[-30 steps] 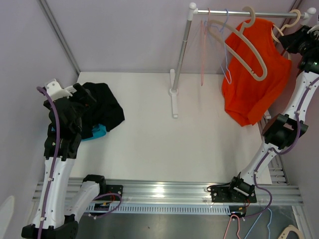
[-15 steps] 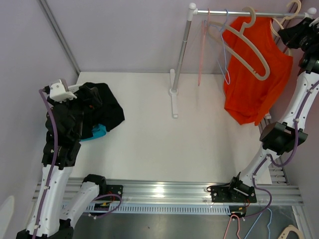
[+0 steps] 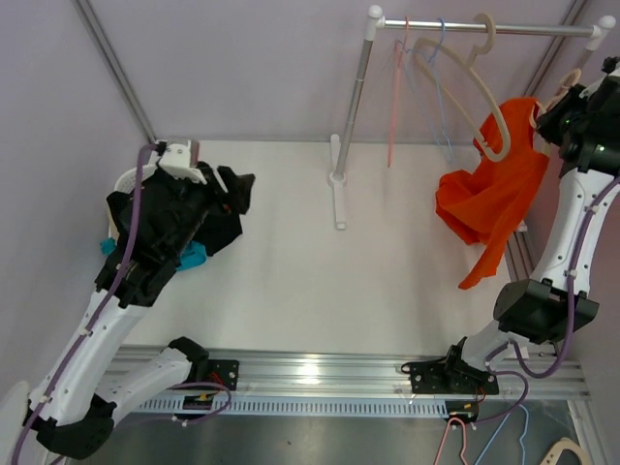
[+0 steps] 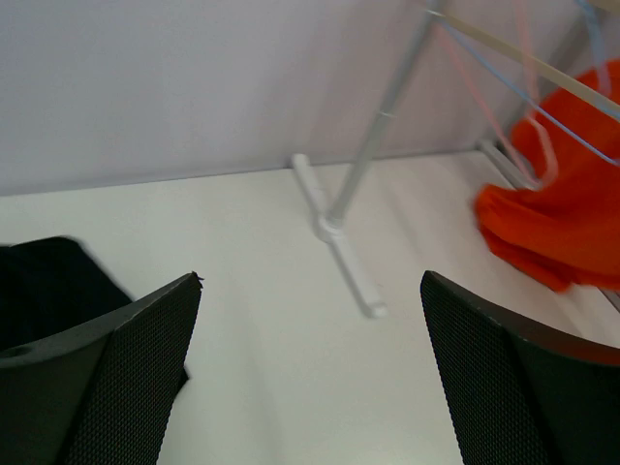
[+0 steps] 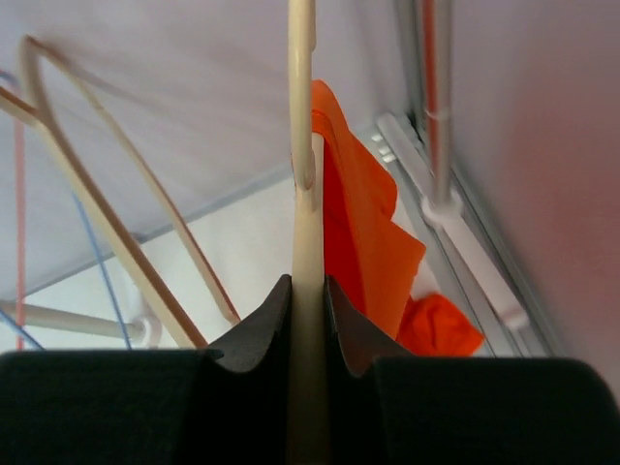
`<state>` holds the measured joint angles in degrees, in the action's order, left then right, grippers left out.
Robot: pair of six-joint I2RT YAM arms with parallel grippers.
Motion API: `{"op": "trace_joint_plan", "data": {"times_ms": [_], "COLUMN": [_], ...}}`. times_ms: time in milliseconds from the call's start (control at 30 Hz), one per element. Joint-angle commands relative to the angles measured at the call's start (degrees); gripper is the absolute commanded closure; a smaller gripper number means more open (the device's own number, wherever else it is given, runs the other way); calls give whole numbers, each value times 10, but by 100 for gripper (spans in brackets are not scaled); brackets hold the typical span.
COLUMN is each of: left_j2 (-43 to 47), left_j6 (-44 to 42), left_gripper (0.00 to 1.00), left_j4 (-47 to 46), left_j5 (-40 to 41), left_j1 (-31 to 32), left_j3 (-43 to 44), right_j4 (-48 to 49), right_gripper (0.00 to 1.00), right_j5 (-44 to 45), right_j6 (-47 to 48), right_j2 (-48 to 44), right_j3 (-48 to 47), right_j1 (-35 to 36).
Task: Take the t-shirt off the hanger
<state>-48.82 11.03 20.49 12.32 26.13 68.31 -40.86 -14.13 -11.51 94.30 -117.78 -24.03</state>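
Observation:
The t-shirt's loose near fold hangs to the right of my left gripper in the top view, so my left gripper should next swing its open fingers across and turn them onto it.
The orange t-shirt (image 3: 492, 194) hangs crumpled at the far right, draped from a cream hanger (image 3: 565, 85) and trailing down to the table. My right gripper (image 3: 573, 108) is shut on that hanger, below the rail. In the right wrist view the jaws close tight on the cream hanger (image 5: 302, 116), with the orange t-shirt (image 5: 360, 232) just to its right. My left gripper (image 3: 238, 192) is open and empty over the left part of the table. Its view shows the wide-open gripper (image 4: 310, 373) and the t-shirt (image 4: 567, 228) far off at the right.
A clothes rack stands at the back: rail (image 3: 504, 27), pole (image 3: 355, 97), foot (image 3: 338, 199). On the rail hang an empty cream hanger (image 3: 482, 92), a pink one (image 3: 392, 97) and a blue one (image 3: 439, 77). A black garment pile (image 3: 213, 231) lies at the left by a white basket (image 3: 126, 180).
My right gripper has come down from the rail with the hanger, and the t-shirt has dropped and crumpled. My left arm has swung up and to the right, over the black pile.

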Motion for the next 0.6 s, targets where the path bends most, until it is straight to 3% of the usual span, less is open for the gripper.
{"op": "trace_joint_plan", "data": {"times_ms": [0, 67, 100, 200, 367, 567], "left_j2": [-17, -14, -14, -36, -168, -293], "left_j6": [-54, -71, -79, -75, -78, -80], "left_gripper": [0, 0, 1, 0, 0, 1], "left_j4": [-20, -75, -96, -153, -192, -344], "left_j5": [-97, -145, -210, -304, -333, -357], "left_j1": [81, 124, 156, 207, 295, 379], "left_j3": [21, -13, -25, -56, -30, -13], "right_j4": [-23, -9, 14, 17, -16, -19], "right_gripper": [100, 100, 100, 100, 100, 100], "right_j5": [166, 258, 283, 332, 381, 383], "right_j6": [-43, -68, -76, -119, -174, -195], "right_j2": [-88, -129, -153, -227, -299, -351], "right_j3": [39, 113, 142, 219, 264, 309], "right_j1": [37, 82, 98, 130, 159, 181]}}
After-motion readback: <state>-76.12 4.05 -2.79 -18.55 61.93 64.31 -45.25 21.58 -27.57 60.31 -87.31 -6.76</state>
